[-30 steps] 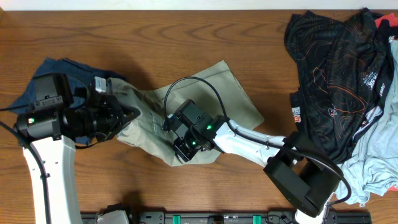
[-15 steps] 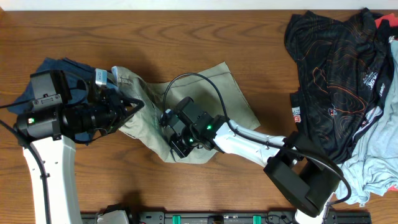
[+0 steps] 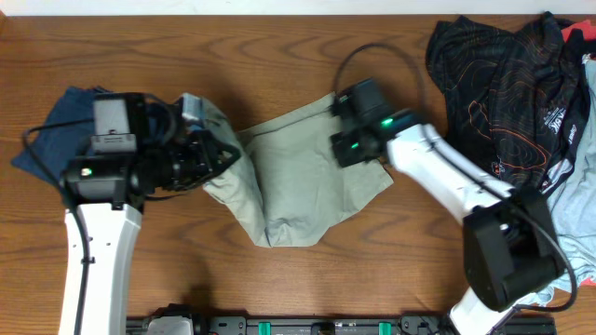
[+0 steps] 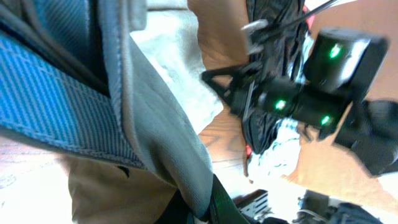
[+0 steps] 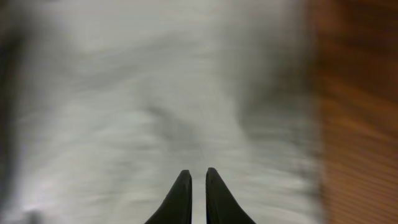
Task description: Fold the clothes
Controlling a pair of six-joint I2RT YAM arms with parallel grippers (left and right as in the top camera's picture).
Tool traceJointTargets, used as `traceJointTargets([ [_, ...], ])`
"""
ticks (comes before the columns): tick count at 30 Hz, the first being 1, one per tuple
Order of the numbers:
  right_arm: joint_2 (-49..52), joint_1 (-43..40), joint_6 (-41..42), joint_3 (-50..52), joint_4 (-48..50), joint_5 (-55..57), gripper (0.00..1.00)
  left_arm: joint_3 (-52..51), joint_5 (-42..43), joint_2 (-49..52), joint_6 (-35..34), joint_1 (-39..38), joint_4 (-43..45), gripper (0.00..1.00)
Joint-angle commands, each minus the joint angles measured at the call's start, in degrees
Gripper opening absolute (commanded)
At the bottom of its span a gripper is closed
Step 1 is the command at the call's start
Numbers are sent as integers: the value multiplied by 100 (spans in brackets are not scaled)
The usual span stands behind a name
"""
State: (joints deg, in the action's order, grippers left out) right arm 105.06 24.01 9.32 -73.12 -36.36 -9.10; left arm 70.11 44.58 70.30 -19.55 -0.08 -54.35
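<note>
The robot should bring its left gripper across and down to release the waistband, as the fabric by the right gripper lies to the left gripper's right in the overhead view.
The khaki-beige shorts (image 3: 298,186) lie crumpled in the middle of the table. My left gripper (image 3: 223,156) is shut on their left waistband end and holds it lifted. The left wrist view shows the grey-khaki fabric (image 4: 161,137) and pale blue lining (image 4: 50,106) pinched in the jaws (image 4: 205,208). My right gripper (image 3: 340,149) hovers over the shorts' upper right part. In the blurred right wrist view its fingers (image 5: 198,174) are shut with nothing between them, above the fabric (image 5: 155,93).
Navy shorts (image 3: 51,140) lie at the far left under my left arm. A black shirt with orange line print (image 3: 503,121) and a light blue garment (image 3: 568,233) are heaped at the right edge. Bare wood (image 5: 354,93) lies just right of the khaki shorts.
My right gripper has moved from the shorts' lower middle up to their upper right part. My left gripper has carried the waistband end rightward and up. The shorts have shifted and bunched.
</note>
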Motion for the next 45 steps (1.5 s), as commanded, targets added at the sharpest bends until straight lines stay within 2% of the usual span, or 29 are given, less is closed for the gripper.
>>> traceJointTargets([
  [1, 35, -376, -219, 42, -74, 289, 7, 105, -522, 46, -315, -400, 168, 6],
  [11, 175, -754, -431, 789, 396, 645, 6, 103, -824, 664, -1025, -1346, 1123, 6],
  [21, 179, -715, -426, 1672, 1145, 87, 6, 101, -822, 1475, -1532, -1912, 2116, 6],
  [34, 179, -420, -356, 1805, 1150, 72, 3, 101, -822, 2361, -2072, -2625, 3287, 6],
  [35, 179, -415, -356, 1805, 1150, 72, 3, 101, -822, 2406, -2087, -2664, 3357, 8],
  [37, 177, -420, -358, 1803, 1130, 101, 7, 101, -822, 2492, -2085, -2728, 3499, 25],
  [40, 133, -494, -332, 1773, 1029, 264, 19, 101, -824, 2542, -2079, -2728, 3639, 42],
  [45, -85, -955, 168, 1432, 361, 1036, 27, 101, -822, 2540, -1773, -2468, 3504, 44],
])
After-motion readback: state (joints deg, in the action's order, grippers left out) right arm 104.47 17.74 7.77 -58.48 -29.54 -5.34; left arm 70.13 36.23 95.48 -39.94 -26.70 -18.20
